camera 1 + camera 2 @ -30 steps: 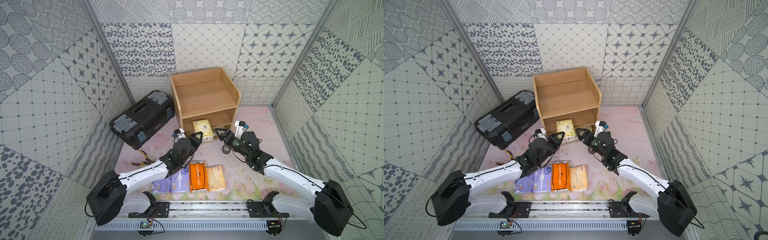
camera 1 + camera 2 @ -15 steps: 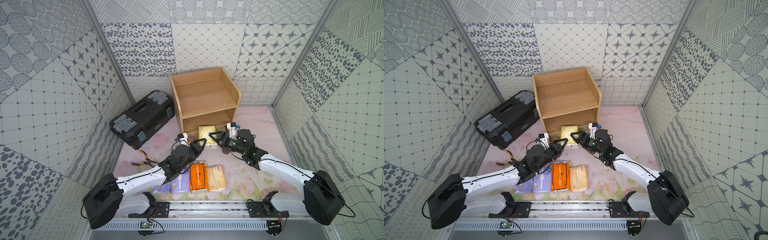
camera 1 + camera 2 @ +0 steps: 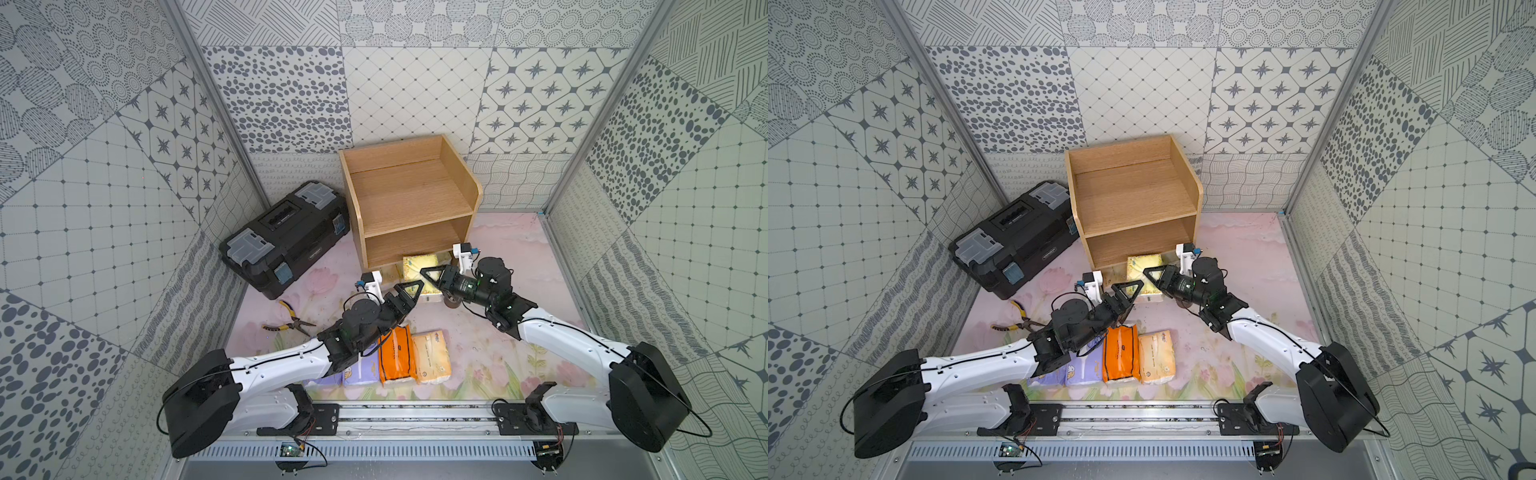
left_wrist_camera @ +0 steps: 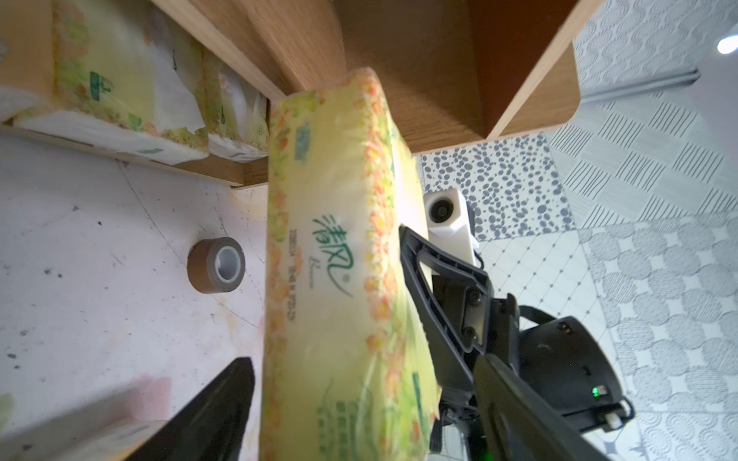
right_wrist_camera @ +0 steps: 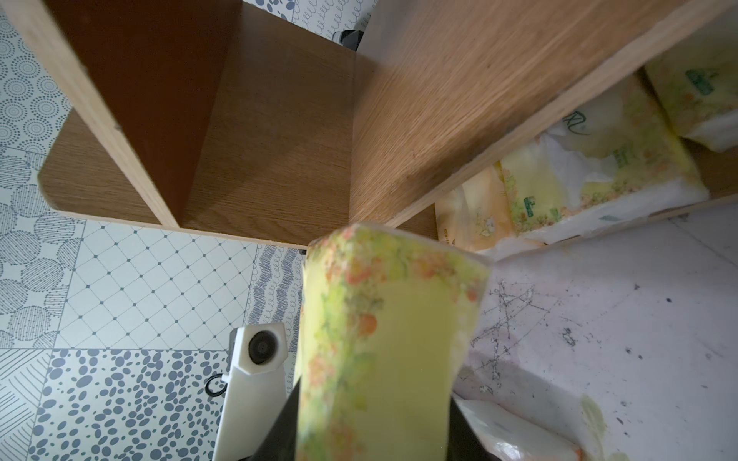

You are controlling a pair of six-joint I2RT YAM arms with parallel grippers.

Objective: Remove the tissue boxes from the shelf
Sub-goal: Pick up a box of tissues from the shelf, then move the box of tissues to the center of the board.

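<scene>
The tissue box goes back and down next for release on the floor beside the cream box, as that floor is bare, back and below my right gripper.
The light wooden shelf (image 3: 409, 195) stands at the back, its top and middle tiers bare. Several yellow-green tissue boxes (image 4: 108, 92) lie in its bottom tier (image 5: 591, 167). One yellow-green tissue box (image 3: 419, 266) is upright in front of the shelf. My right gripper (image 5: 375, 423) is shut on it, both fingers pressed to its sides. My left gripper (image 4: 359, 367) straddles the same box, open, with a gap at each finger. A lavender (image 3: 361, 370), an orange (image 3: 397, 353) and a cream box (image 3: 432, 357) lie in a row on the floor near the rail.
A black toolbox (image 3: 286, 237) sits left of the shelf. Yellow-handled pliers (image 3: 291, 320) lie on the floor beside my left arm. A grey-brown tape roll (image 4: 217, 269) stands on the floor under my right wrist. Patterned walls enclose three sides.
My left gripper drew the yellow-green box out from the shelf, then opened and let go. My right gripper moved in from the right and closed on the box.
</scene>
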